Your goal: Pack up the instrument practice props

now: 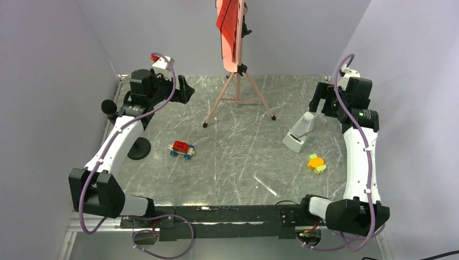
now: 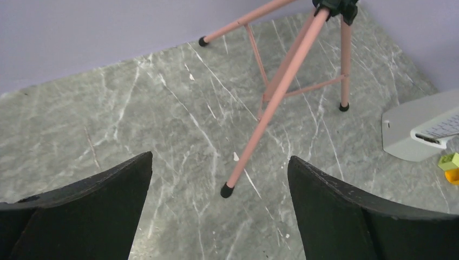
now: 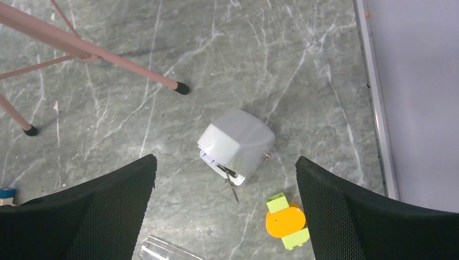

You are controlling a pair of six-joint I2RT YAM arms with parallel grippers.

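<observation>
I should next shift my right gripper left in the top view and lower it onto the metronome's narrow upper end (image 1: 309,117) (image 3: 220,142), because that end is slimmer than the metronome's base.
The salmon-pink music stand (image 1: 236,86) stands upright at the back middle of the table, and the red sheet (image 1: 227,19) rests on its desk. The grey-white metronome (image 1: 300,134) stands at the right, with the thin clear stick (image 1: 266,185) lying nearer the front. My left gripper (image 1: 185,89) is open at the back left. In its wrist view one stand leg (image 2: 270,103) ends in a black foot between the fingers (image 2: 97,206), untouched. My right gripper (image 1: 323,101) hangs open above the metronome (image 3: 235,142), holding nothing. An end of the stick (image 3: 162,251) shows at that view's bottom edge.
A small red toy car (image 1: 181,148) with blue wheels sits left of centre. An orange and green toy (image 1: 316,163) lies by the right edge, close to the metronome (image 2: 411,130). A black round base (image 1: 139,149) sits under the left arm. Grey walls enclose the table.
</observation>
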